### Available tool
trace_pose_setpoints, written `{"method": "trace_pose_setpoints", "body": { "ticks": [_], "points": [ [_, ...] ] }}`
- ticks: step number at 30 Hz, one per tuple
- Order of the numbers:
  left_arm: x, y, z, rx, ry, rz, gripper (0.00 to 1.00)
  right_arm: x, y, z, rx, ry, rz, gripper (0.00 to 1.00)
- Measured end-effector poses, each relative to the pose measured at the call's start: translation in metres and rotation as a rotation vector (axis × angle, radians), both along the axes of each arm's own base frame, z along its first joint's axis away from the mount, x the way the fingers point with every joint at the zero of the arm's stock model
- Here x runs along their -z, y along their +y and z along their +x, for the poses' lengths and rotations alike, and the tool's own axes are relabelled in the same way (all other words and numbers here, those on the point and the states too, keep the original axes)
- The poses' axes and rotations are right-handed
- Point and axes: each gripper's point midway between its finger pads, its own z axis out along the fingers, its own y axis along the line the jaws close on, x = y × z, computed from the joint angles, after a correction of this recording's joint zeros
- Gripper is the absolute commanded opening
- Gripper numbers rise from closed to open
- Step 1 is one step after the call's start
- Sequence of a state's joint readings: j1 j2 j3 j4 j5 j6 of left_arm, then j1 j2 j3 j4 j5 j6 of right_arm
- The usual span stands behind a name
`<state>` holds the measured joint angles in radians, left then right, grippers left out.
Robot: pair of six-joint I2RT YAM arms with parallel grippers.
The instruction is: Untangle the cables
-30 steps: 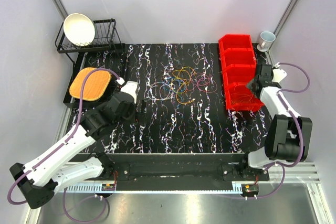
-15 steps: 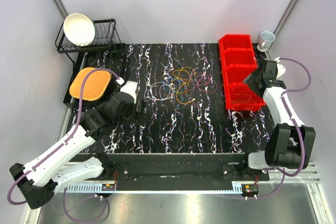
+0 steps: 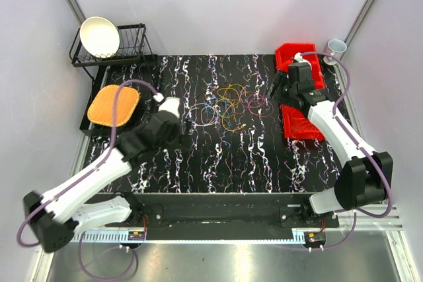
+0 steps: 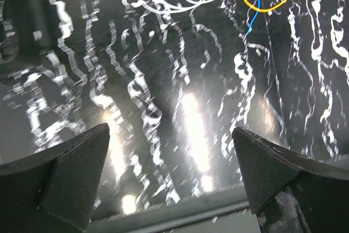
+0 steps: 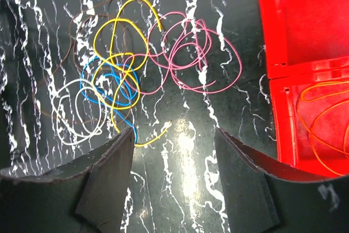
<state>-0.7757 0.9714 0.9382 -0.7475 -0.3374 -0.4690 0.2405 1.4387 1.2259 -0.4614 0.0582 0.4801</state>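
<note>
Next, the left gripper reaches outward and down onto the thin brown cable's bend, which lies outward of it and below it, across the white loops.
The cables [image 3: 228, 105] lie in a loose tangle on the black marbled mat: yellow [image 5: 117, 25], pink [image 5: 196, 53], blue [image 5: 90, 80] and white [image 5: 76, 113] loops, with a thin brown one among them. An orange cable [image 5: 322, 118] lies apart inside the red bin [image 3: 301, 90]. My right gripper [image 5: 173, 135] is open and empty, above the mat just right of the tangle and beside the bin [image 3: 277, 90]. My left gripper [image 4: 170, 129] is open and empty, low over the mat left of the tangle [image 3: 182, 131]. White, yellow and blue wire ends [image 4: 256, 4] show ahead of it.
A black dish rack [image 3: 132, 47] with a white bowl [image 3: 99, 36] stands at the back left. An orange mat [image 3: 114, 105] lies in front of it. A cup [image 3: 336, 49] stands at the back right, to the right of the bin's back end.
My right arm has swung left from over the red bin to the right side of the tangle. My left arm has shifted up and right toward the tangle.
</note>
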Motion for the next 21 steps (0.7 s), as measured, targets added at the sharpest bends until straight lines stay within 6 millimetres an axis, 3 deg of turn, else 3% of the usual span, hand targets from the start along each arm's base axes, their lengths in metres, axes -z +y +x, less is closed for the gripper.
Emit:
{"method": "trace_pose_setpoints", "body": {
  "ticks": [5,7,10,17,21],
  "points": [
    [0.037,-0.038,0.041,-0.025,0.084,0.060,0.89,0.003,0.009,-0.007,-0.054,0.018,0.035,0.68],
    [0.052,-0.053,0.060,-0.040,0.112,0.100,0.82,0.005,0.015,-0.016,-0.084,0.032,0.057,0.68],
    [0.062,-0.073,0.093,-0.078,0.125,0.123,0.78,0.008,0.018,-0.036,-0.119,0.050,0.084,0.69],
    [0.071,-0.088,0.167,-0.186,0.121,0.087,0.70,-0.001,0.014,-0.075,-0.151,0.032,0.103,0.70],
    [0.084,-0.085,0.184,-0.229,0.135,0.090,0.70,-0.008,0.016,-0.080,-0.169,0.019,0.115,0.70]
  ]
}}
